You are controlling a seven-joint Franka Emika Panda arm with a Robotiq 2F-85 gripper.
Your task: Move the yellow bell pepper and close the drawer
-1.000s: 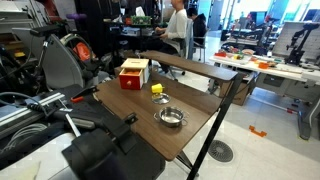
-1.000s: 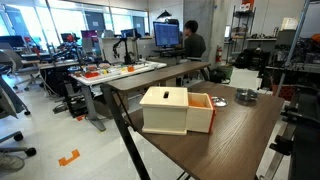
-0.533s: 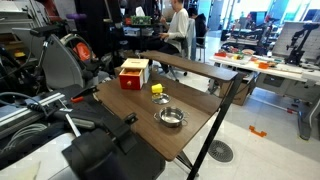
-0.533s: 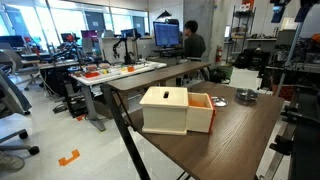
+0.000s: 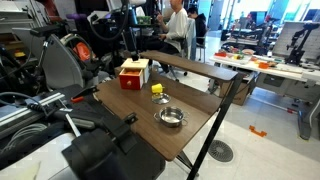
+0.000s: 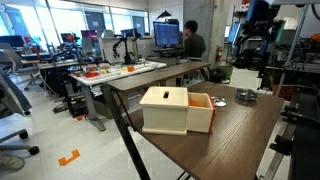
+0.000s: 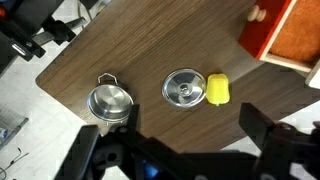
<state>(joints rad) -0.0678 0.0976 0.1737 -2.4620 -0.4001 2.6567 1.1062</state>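
Note:
The yellow bell pepper (image 5: 156, 88) (image 7: 218, 90) is below my gripper and to its right in the wrist view, so my gripper lowers that way past the lid next, fingers open.
The yellow bell pepper (image 7: 218, 90) lies on the wooden table beside a round silver lid (image 7: 184, 88); it also shows in an exterior view (image 5: 157, 89). The drawer (image 6: 177, 110) is a red box with a cream top, and its tray is pulled out; it also shows in the wrist view (image 7: 285, 35) and in an exterior view (image 5: 133, 73). My gripper (image 7: 175, 150) is open and empty, high above the table, with the pepper below and ahead of its fingers. It shows near the top of an exterior view (image 6: 258, 20).
A small silver pot (image 7: 110, 100) stands on the table near the lid, also seen in both exterior views (image 5: 171, 117) (image 6: 246, 96). The table's edge (image 7: 60, 75) is close to the pot. Desks, chairs and a seated person fill the room behind.
My arm and gripper have come into view at the top of both exterior views. The pepper, drawer, pot and lid have not moved.

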